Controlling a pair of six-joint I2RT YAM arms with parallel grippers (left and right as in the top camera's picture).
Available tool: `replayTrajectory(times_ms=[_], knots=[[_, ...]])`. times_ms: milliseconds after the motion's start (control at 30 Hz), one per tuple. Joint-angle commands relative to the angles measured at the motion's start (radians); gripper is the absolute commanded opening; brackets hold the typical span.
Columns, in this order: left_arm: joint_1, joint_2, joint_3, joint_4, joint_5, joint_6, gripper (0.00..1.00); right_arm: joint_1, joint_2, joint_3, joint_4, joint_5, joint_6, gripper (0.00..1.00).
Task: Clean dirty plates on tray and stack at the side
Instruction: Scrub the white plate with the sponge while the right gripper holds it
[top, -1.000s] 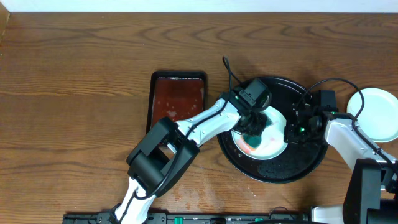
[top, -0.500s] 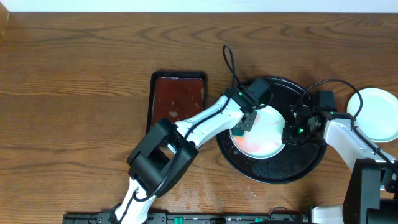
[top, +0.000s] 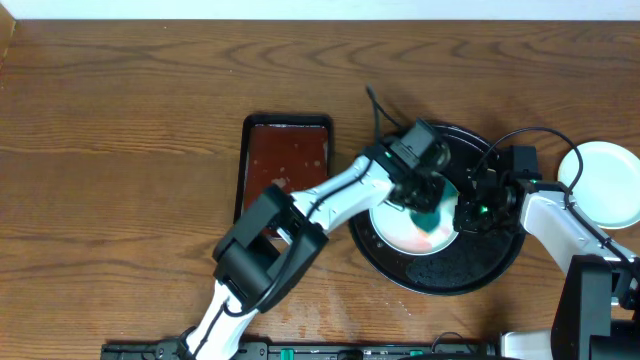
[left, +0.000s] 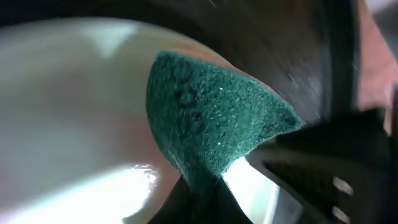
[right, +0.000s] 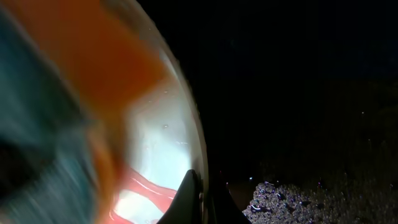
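Observation:
I should next sweep my left gripper over the red smears, then lift it across and lower it onto the reddish-brown tray (top: 285, 173) to release the sponge (top: 432, 212), because that tray is empty.
A pale plate (top: 405, 228) with red smears lies on the round black tray (top: 470, 270). My left gripper (top: 428, 205) is shut on a green sponge (top: 432, 212) and presses it on the plate's right part; the sponge fills the left wrist view (left: 211, 124) over the plate (left: 68, 99). My right gripper (top: 462, 215) is shut on the plate's right rim (right: 198, 180), red streaks showing by its fingers (right: 202, 199). A clean white plate (top: 605, 180) sits on the table to the right of the tray.
A reddish-brown rectangular tray (top: 285, 160) with wet specks lies left of the black tray. Cables arch over the tray's back edge (top: 375, 100). Water drops cover the black tray's front (right: 311, 193).
My left gripper swept the sponge from the plate's left to its right side, close to the right gripper. The right gripper has held still on the rim.

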Motion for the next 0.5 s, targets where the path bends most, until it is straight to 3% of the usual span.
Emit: replayTrajectory(times_ms=[0, 167, 467], knots=[[0.000, 0.042, -0.003, -0.023, 0.048, -0.022, 0.07, 0.013, 0.018, -0.026, -0.005, 0.038, -0.029, 0.01], [0.032, 0.085, -0.003, -0.066, -0.030, -0.039, 0.08, 0.017, 0.018, -0.026, -0.006, 0.038, -0.029, 0.01], [0.100, 0.088, 0.053, -0.314, -0.644, -0.039, 0.07, 0.017, 0.018, -0.026, -0.011, 0.038, -0.029, 0.01]])
